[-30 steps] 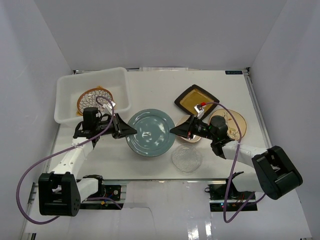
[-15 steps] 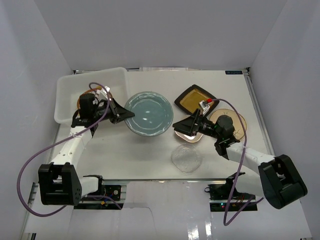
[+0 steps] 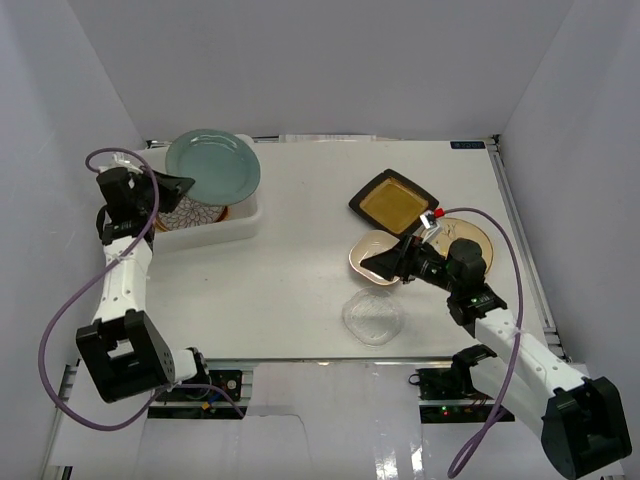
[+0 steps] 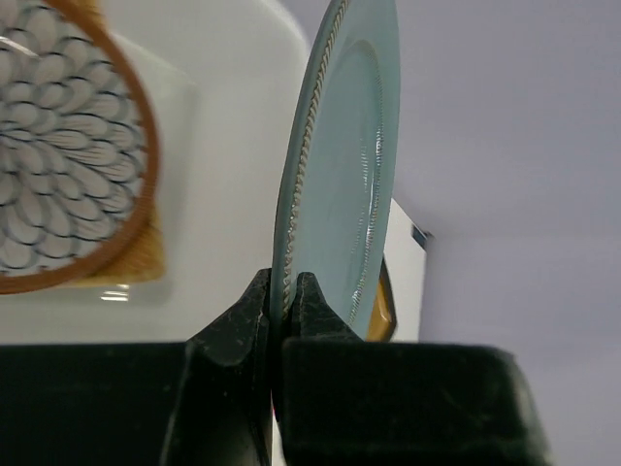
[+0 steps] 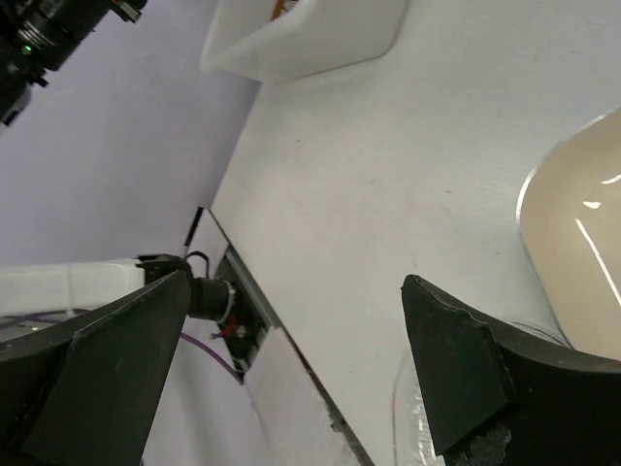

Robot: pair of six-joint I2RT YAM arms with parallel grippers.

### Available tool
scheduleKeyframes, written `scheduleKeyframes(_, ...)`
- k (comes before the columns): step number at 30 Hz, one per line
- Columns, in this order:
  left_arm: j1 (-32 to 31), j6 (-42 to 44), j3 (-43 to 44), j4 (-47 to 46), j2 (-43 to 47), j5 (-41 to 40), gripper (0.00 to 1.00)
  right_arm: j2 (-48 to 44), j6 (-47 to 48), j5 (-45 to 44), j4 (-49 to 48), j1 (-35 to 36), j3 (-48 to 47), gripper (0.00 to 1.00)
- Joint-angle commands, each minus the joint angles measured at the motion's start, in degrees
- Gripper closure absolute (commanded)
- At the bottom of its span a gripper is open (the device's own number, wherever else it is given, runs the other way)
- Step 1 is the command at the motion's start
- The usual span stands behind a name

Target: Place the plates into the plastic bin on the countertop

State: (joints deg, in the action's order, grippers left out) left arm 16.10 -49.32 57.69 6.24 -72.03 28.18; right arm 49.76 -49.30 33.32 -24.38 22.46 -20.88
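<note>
The robot's right gripper should next swing over and down to the round cream bird plate's near rim (image 3: pixel 488 267), which is below the gripper and to its right in the top view.
My left gripper (image 3: pixel 176 187) is shut on the rim of the grey-blue round plate (image 3: pixel 212 165), which hangs tilted over the white plastic bin (image 3: pixel 243 214) at the back left. In the left wrist view the plate (image 4: pixel 340 175) stands on edge, with my left gripper (image 4: pixel 283 291) pinching its beaded rim. Inside the bin (image 4: pixel 233 116) lies the petal-patterned plate (image 4: pixel 58 146) on an orange woven one (image 4: pixel 131 267). My right gripper (image 3: pixel 384 265) is open and empty above the cream squarish bowl (image 3: pixel 366 256). In the right wrist view this gripper (image 5: pixel 296 291) stands wide over the bare countertop (image 5: pixel 388 175).
A black square plate with an amber centre (image 3: pixel 393 200) lies behind the bowl. A cream round plate (image 3: pixel 470 238) with a bird on it sits to the bowl's right, partly under my right arm. A clear glass plate (image 3: pixel 372 317) rests near the front edge. The cream bowl (image 5: pixel 582 243) shows at the right.
My left gripper took the grey-blue plate from my right gripper in mid-air and carried it back left over the bin. My right gripper opened and drew back to the right.
</note>
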Motion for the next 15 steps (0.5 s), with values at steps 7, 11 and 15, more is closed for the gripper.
scheduleKeyframes(7,6.4,0.9,2.8,-4.7,-12.5,-3.9,1.0,-4.6,10.8,-7.1,12.1,-0.4,-0.3,0.05)
scheduleKeyframes(11,6.9,3.6,4.4,-3.2,-16.6,-6.2,1.0,-5.6,11.7,-9.3,13.4,-0.5,0.6,0.04)
scheduleKeyframes(15,7.0,4.8,4.7,-2.1,-18.9,-8.0,0.85,-6.3,11.9,-11.5,14.0,-0.5,0.8,0.04)
